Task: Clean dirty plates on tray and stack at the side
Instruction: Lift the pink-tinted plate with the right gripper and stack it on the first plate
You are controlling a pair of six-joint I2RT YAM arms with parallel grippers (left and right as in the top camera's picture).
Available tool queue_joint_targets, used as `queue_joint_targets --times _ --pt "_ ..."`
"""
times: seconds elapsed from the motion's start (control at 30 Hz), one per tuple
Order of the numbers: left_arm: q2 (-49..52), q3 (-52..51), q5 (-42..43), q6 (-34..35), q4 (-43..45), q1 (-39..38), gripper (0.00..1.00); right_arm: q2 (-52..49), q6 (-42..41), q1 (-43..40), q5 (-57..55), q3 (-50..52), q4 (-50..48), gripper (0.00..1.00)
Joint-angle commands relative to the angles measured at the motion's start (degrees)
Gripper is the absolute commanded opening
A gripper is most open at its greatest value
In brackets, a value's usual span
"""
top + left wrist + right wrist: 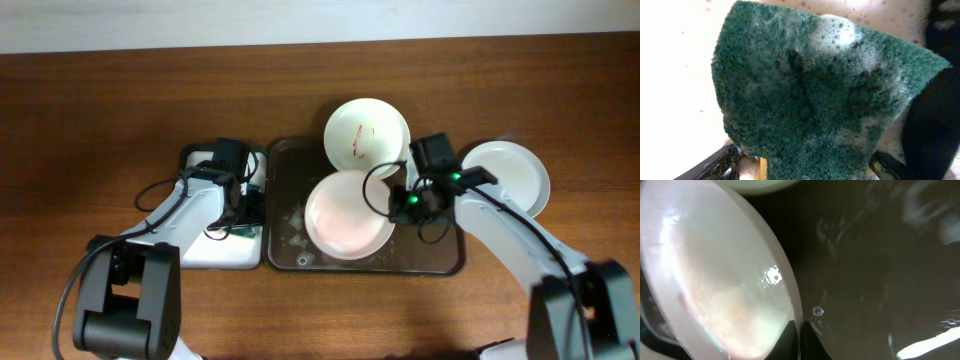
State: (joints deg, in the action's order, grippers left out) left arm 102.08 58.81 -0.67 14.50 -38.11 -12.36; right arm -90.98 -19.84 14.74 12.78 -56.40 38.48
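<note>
The robot's right gripper should next go up, swing over the white plate (pixel 508 176), go down and let go of the pinkish-white plate's rim, as that white plate lies to its right in the overhead view.
The pinkish-white plate (pixel 348 215) is over the middle of the dark tray (pixel 285 165). My right gripper (pixel 402 204) is shut on its right rim; in the right wrist view the black fingers (pixel 799 339) pinch the edge of the plate (pixel 715 280). The pale mint green plate (pixel 366 132) with red sauce streaks rests on the tray's far rim. The white plate (pixel 508 176) lies on the bare wood at the right. My left gripper (pixel 245 210) is over the small white tray (pixel 215 252), its fingers wide apart with the soapy green sponge (pixel 825 95) between them.
Foam and water lie on the dark tray's left part (pixel 296 232) and show as streaks in the right wrist view (pixel 925 200). A dark cable (pixel 160 188) loops beside the left arm. Bare wood tabletop (pixel 120 110) surrounds both trays.
</note>
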Motion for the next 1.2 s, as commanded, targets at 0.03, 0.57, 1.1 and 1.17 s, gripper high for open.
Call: queue_joint_targets --times 0.03,0.57,1.1,1.17 --pt "-1.0 -0.7 0.7 0.0 0.1 -0.2 0.81 8.3 7.4 0.6 -14.1 -5.1 2.3 0.04" --pt "-1.0 -0.7 0.7 0.0 0.3 -0.3 0.82 13.4 16.9 28.4 -68.1 -5.7 -1.6 0.04" --pt "-1.0 -0.7 0.7 0.0 0.3 -0.3 0.82 13.4 2.5 20.4 -56.7 -5.7 -2.8 0.04" --pt "-1.0 -0.7 0.7 0.0 0.3 -0.3 0.82 13.4 -1.2 11.6 -48.2 -5.7 -1.7 0.04"
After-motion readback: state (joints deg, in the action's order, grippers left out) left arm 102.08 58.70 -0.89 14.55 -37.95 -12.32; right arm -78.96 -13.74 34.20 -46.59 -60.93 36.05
